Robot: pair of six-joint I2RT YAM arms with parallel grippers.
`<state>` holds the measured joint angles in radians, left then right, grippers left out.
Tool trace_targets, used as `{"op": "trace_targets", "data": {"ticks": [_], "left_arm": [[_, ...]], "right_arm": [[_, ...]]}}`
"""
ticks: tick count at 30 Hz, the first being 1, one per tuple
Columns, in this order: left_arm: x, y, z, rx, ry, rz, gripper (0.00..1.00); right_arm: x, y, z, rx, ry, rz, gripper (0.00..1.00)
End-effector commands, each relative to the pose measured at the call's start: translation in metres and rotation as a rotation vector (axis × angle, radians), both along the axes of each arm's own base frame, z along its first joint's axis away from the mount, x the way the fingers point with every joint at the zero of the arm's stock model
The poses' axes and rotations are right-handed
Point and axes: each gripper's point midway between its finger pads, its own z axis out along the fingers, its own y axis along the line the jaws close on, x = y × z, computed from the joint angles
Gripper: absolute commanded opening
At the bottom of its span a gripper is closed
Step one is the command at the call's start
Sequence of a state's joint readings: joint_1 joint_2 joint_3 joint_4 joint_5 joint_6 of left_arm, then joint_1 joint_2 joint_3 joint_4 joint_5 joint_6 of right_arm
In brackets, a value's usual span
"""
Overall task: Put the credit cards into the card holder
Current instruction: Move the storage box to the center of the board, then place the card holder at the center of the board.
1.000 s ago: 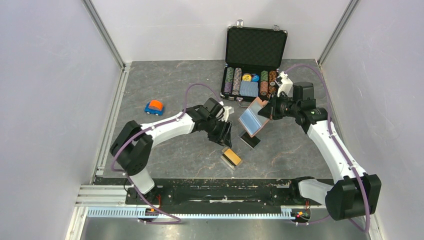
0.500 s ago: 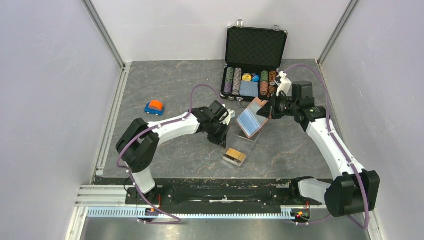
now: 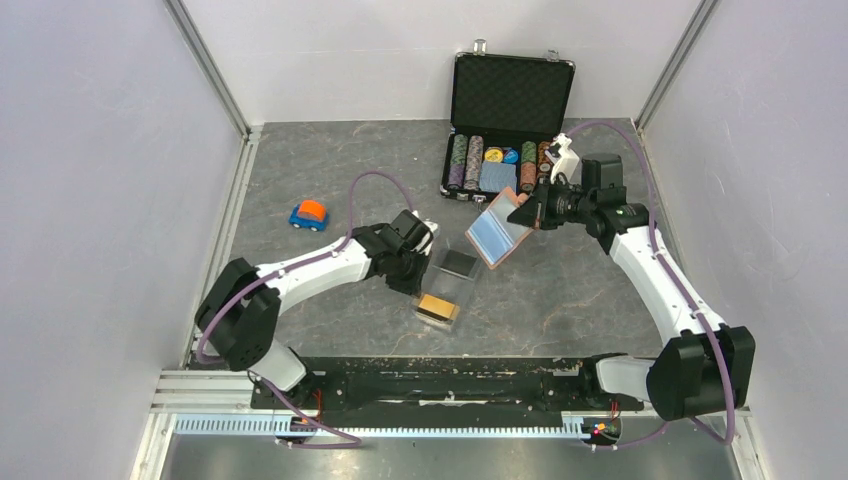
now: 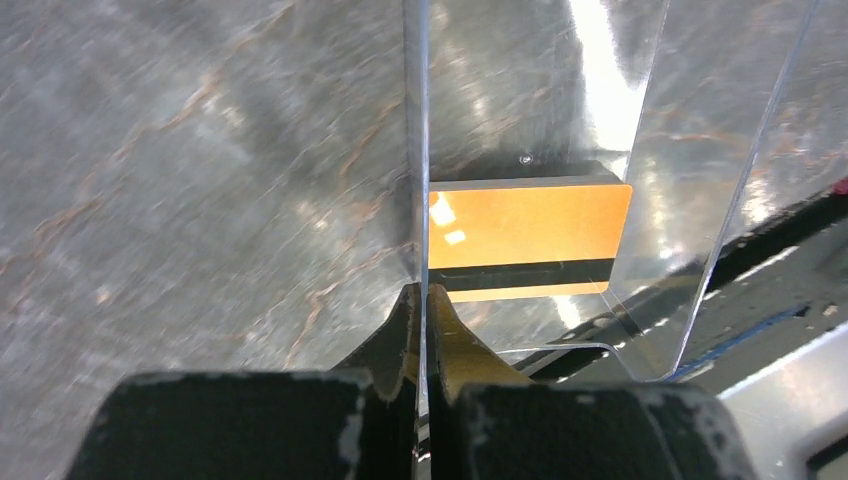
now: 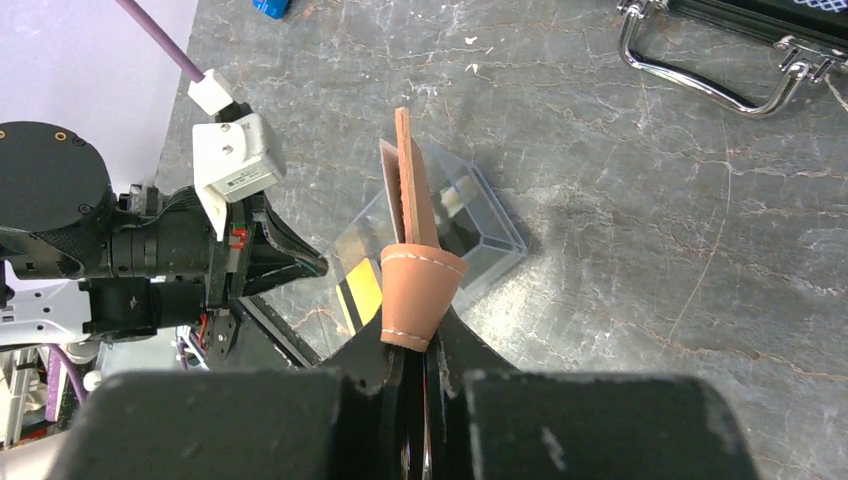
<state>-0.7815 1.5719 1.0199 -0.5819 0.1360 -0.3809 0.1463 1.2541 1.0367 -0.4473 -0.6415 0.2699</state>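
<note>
The open card holder (image 3: 497, 232) still hangs in midair, so my right gripper will next carry it down and back onto the bare tabletop beside the clear box and release it.
My left gripper (image 3: 413, 270) is shut on the thin upright wall of a clear plastic box (image 3: 447, 285); the wall runs between my jaws in the left wrist view (image 4: 421, 300). In the box lie a gold-orange credit card (image 3: 437, 305) with a black stripe (image 4: 525, 225) and a black card (image 3: 459, 263). My right gripper (image 3: 527, 208) is shut on the tan leather card holder (image 3: 497, 232) and holds it open above the table, blue inside showing. Its snap tab (image 5: 420, 290) hangs over my jaws (image 5: 428, 335). The clear box (image 5: 470, 215) lies below the holder.
An open black poker-chip case (image 3: 505, 130) with chips and a blue deck stands at the back, right behind the right gripper. A small blue and orange toy car (image 3: 309, 214) sits at the left. White walls enclose the grey table (image 3: 330, 170).
My left gripper has drawn the clear box and its cards to the left and a little farther back. My right gripper has carried the open card holder slightly left and farther back.
</note>
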Motion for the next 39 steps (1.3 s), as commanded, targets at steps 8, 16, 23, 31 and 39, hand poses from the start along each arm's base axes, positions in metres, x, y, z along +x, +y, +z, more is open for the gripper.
{"op": "trace_targets", "data": {"ticks": [8, 16, 23, 31, 39], "left_arm": [[0.005, 0.075, 0.022, 0.141, -0.117, 0.236, 0.02], [0.007, 0.084, 0.018, 0.163, -0.106, 0.315, 0.02], [0.020, 0.085, 0.025, 0.141, -0.136, 0.373, 0.02], [0.029, 0.076, 0.022, 0.141, -0.135, 0.303, 0.02], [0.032, 0.070, 0.028, 0.121, -0.138, 0.274, 0.02]], "right_arm": [[-0.003, 0.012, -0.015, 0.133, 0.052, -0.026, 0.00], [-0.020, 0.008, -0.080, 0.214, 0.190, -0.168, 0.00], [-0.040, -0.003, -0.130, 0.247, 0.277, -0.316, 0.00], [-0.075, -0.023, -0.178, 0.168, 0.370, -0.429, 0.23], [-0.076, -0.062, -0.170, -0.114, 0.294, -0.475, 0.76]]}}
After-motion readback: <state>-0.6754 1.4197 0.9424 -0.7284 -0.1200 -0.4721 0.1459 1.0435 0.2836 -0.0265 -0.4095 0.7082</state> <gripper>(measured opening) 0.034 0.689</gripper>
